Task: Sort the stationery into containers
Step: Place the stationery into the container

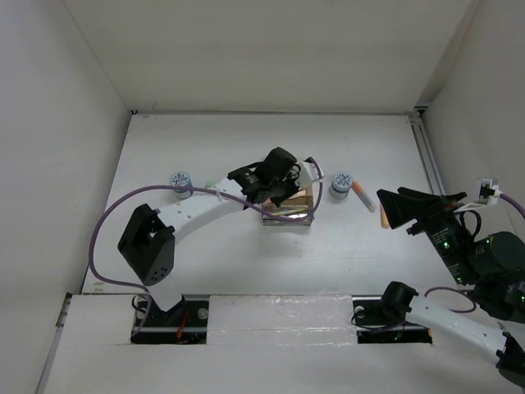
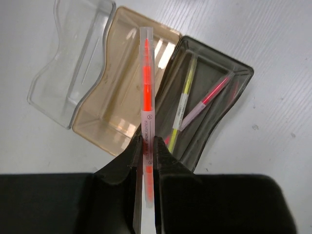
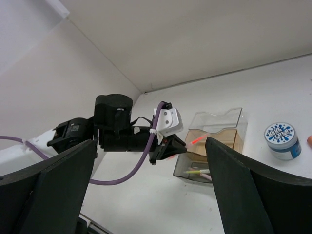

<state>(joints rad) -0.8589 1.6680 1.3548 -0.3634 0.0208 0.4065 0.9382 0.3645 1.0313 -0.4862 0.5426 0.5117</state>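
My left gripper moves back and down over the organizer's dark section (image 2: 199, 97) next and lets go of the orange pen (image 2: 147, 83) where pens already lie.
My left gripper (image 2: 147, 146) is shut on a thin orange pen (image 2: 147, 83), held above the organizer (image 2: 73, 83) of containers. The pen points across the tan middle compartment (image 2: 114, 97). A yellow pen (image 2: 182, 103) and a red pen (image 2: 210, 96) lie in the dark compartment (image 2: 229, 83). From above, the left gripper (image 1: 287, 190) hangs over the organizer (image 1: 287, 215). A patterned jar (image 1: 180, 180) stands to its left and another jar (image 1: 340, 182) to its right, beside a short orange marker (image 1: 362, 195). My right gripper (image 1: 384, 210) is open and holds nothing, to the right of that marker.
White walls close the table at the back and on both sides. A purple cable (image 1: 107, 217) loops off the left arm. The right wrist view shows the left gripper (image 3: 171, 146), the organizer (image 3: 217, 124) and one jar (image 3: 282, 139) ahead.
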